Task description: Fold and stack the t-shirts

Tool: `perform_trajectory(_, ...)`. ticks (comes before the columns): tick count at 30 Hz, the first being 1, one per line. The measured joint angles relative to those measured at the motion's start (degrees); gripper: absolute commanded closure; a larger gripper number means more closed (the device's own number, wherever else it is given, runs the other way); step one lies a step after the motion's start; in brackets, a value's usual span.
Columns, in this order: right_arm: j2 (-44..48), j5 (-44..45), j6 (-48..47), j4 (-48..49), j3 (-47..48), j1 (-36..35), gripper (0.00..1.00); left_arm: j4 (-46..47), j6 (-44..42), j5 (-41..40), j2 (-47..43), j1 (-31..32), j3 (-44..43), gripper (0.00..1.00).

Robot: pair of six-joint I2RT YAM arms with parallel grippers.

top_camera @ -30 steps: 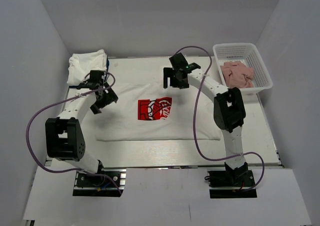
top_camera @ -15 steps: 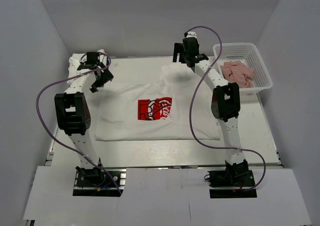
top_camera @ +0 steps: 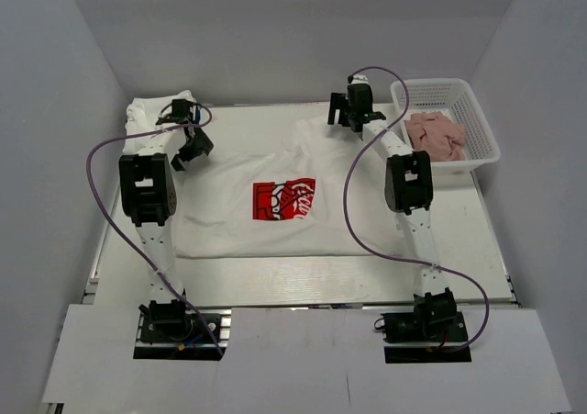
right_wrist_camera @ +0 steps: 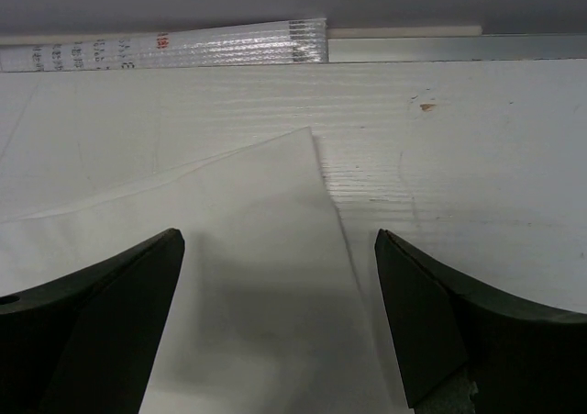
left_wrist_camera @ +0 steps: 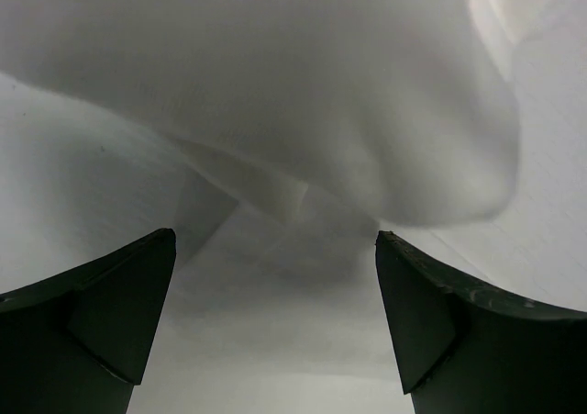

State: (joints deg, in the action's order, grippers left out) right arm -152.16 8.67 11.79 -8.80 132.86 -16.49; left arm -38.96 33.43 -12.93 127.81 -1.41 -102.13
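Note:
I need to lower my right gripper next onto the t-shirt's far corner near the basket [right_wrist_camera: 292, 198] and close its fingers, because the t-shirt's edge already runs between the open fingers.
A white t-shirt [top_camera: 275, 226] with a red square chest print [top_camera: 284, 199] lies spread flat on the table. A folded white bundle [top_camera: 151, 120] sits at the far left corner. My left gripper [top_camera: 190, 148] is open over the shirt's far left edge, just beside the bundle; its view shows rumpled white cloth [left_wrist_camera: 303, 157] between the jaws. My right gripper [top_camera: 354, 120] is open over the shirt's far right corner; its view shows that cloth corner [right_wrist_camera: 275, 212] between the jaws, with nothing held.
A white basket [top_camera: 477, 111] with pink cloths [top_camera: 435, 135] stands at the far right. The back wall and the table's taped far edge [right_wrist_camera: 183, 51] lie just beyond the right gripper. Purple cables hang from both arms.
Both arms have stretched toward the far side of the table. The left gripper moved to the shirt's far left edge by the bundle, the right gripper to its far right corner. Both stayed open.

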Motion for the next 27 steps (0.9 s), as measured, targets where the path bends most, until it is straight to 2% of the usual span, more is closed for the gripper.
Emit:
perform_trajectory(6,-2.1,-2.9,-1.4,-0.3,2.2,0.9,0.11,0.0,-0.2,-1.3,1.7,0.0,-1.5,0.0)
perform_trajectory(11,-2.2,-6.1,-3.9,-1.4,2.4,0.4,0.26,0.0,-0.1,-1.7,1.8,0.0,-1.5,0.0)
perform_trajectory(14,-2.2,-9.0,-4.9,-2.4,2.7,0.2,0.48,0.0,0.0,-1.9,1.9,0.0,-1.5,0.02)
perform_trajectory(16,-2.2,-10.9,-5.3,-2.9,2.7,0.2,0.77,0.1,0.1,-2.1,1.9,0.0,-1.6,0.07)
perform_trajectory(17,-2.2,-11.9,-4.5,-3.3,2.7,0.2,0.86,0.2,0.1,-2.4,2.0,0.0,-1.6,0.12)
perform_trajectory(18,-2.2,-12.5,-5.2,-3.4,2.7,0.2,0.9,0.2,0.1,-2.5,2.0,0.0,-1.6,0.12)
perform_trajectory(20,-2.2,-13.0,-4.8,-3.7,2.7,0.2,0.91,0.3,0.2,-2.7,2.0,0.0,-1.6,0.2)
perform_trajectory(21,-2.2,-13.0,-4.7,-3.7,2.6,0.1,0.91,0.3,0.3,-2.8,2.1,0.0,-1.6,0.27)
perform_trajectory(24,-2.0,-12.1,-4.7,-3.3,2.2,0.1,0.98,0.4,0.4,-2.7,2.1,0.0,-1.7,0.37)
perform_trajectory(25,-1.8,-11.6,-4.7,-3.0,1.7,0.1,1.0,0.4,0.5,-2.7,2.2,0.0,-1.8,0.44)
perform_trajectory(27,-1.1,-10.3,-4.8,-2.6,0.6,0.0,1.0,0.3,0.6,-2.6,2.4,0.0,-2.1,0.5)
